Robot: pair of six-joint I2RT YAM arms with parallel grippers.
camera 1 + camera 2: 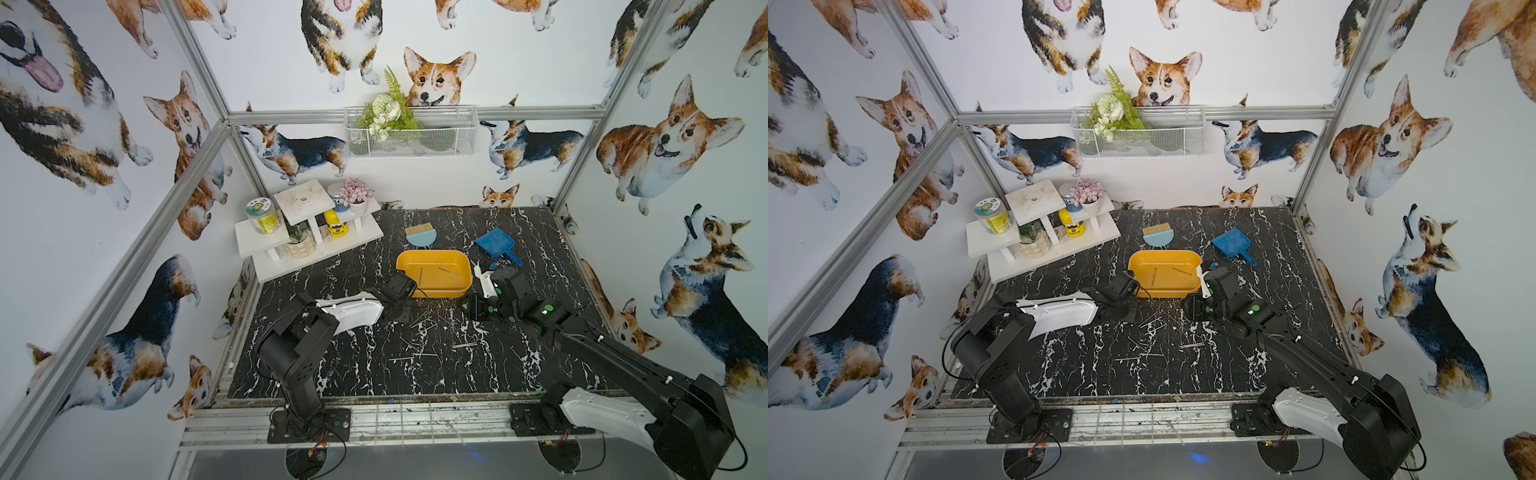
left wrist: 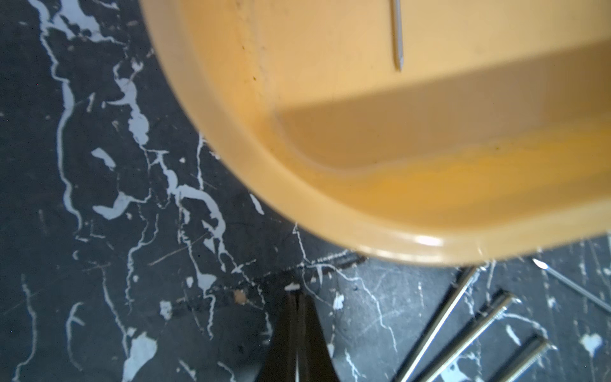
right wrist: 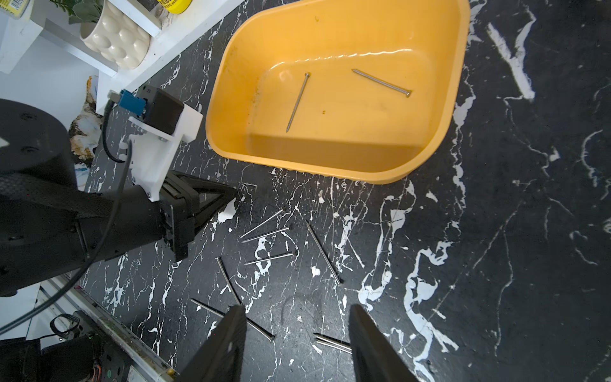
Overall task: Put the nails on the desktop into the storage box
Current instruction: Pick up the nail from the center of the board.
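I should next lift my left gripper and move outward over the storage box's bottom to release the nail, since that box is outward of the shut fingers.
The yellow storage box [image 1: 440, 293] [image 3: 330, 152] stands mid-desktop [image 1: 374, 365] with two nails [image 3: 298, 102] [image 3: 380, 82] lying inside. In front of it several nails [image 1: 419, 320] [image 3: 264, 234] [image 2: 439, 324] lie scattered on the black marble. My left gripper [image 2: 296, 291] [image 3: 233, 193] is shut, its tips down at the desktop by the box's near left corner; no nail shows between its fingers. My right gripper [image 3: 297, 311] [image 1: 473, 309] hovers open over the scattered nails near the box's right front corner, nothing between its fingers.
A white tiered shelf [image 1: 307, 232] with a jar and pots fills the back left. A small brush [image 1: 420, 235] and a blue dustpan [image 1: 496, 243] lie behind the box. A wire basket [image 1: 411, 133] hangs on the back wall.
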